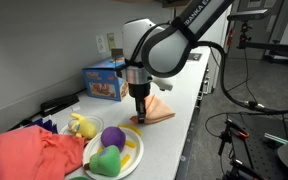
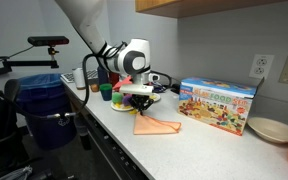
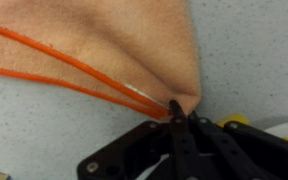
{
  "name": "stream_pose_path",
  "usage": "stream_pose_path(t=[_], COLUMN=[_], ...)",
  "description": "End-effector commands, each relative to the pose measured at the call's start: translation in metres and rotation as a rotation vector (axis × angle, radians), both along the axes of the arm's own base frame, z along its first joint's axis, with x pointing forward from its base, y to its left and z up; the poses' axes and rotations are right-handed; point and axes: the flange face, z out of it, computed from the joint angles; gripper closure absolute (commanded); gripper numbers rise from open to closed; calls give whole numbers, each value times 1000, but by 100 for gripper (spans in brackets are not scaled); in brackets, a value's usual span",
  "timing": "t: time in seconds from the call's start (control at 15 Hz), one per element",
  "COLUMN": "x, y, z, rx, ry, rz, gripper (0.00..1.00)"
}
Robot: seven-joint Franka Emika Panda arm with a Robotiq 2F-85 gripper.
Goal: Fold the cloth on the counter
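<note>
The cloth's edge by the toy box lies to the left in the wrist view. My gripper should lift the pinched corner that way, lower it and let it go.
The cloth point(image 1: 158, 109) point(image 2: 157, 126) is a thin peach square lying on the pale counter point(image 1: 189, 115) point(image 2: 189, 150) in front of the colourful toy box. My gripper point(image 1: 139, 116) point(image 2: 138, 108) reaches straight down onto the cloth's near corner. In the wrist view the black fingertips point(image 3: 174, 104) are pressed together on that corner of the cloth point(image 3: 104, 40), which puckers up into them. Bright orange hem lines run from the pinch to the left. The gripper point(image 3: 176, 108) is shut on the cloth.
The toy box point(image 1: 104, 80) point(image 2: 219, 105) stands against the wall. A plate with plush toys point(image 1: 114, 152) and a red-coral fabric heap point(image 1: 29, 155) lie along the counter. A beige plate point(image 2: 272, 130) and a blue bin point(image 2: 44, 105) appear in an exterior view.
</note>
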Motion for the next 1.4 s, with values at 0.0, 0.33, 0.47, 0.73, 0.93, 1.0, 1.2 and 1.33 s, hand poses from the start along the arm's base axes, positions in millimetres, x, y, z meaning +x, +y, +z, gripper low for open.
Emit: stream_pose_path(t=[0.0, 0.33, 0.47, 0.73, 0.93, 1.0, 1.2, 1.33], x=[-1, -15, -21, -29, -31, -31, -27, -21], y=[25, -77, -114, -165, -189, -194, -195, -187], z=[11, 67, 93, 118, 109, 104, 88, 77], rx=[75, -28, -56, -60, -61, -60, -69, -83], ry=[-2, 40, 72, 53, 21, 10, -15, -23], rz=[-21, -14, -14, 3, 8, 11, 25, 49], gripper=[99, 99, 99, 99, 99, 99, 99, 99])
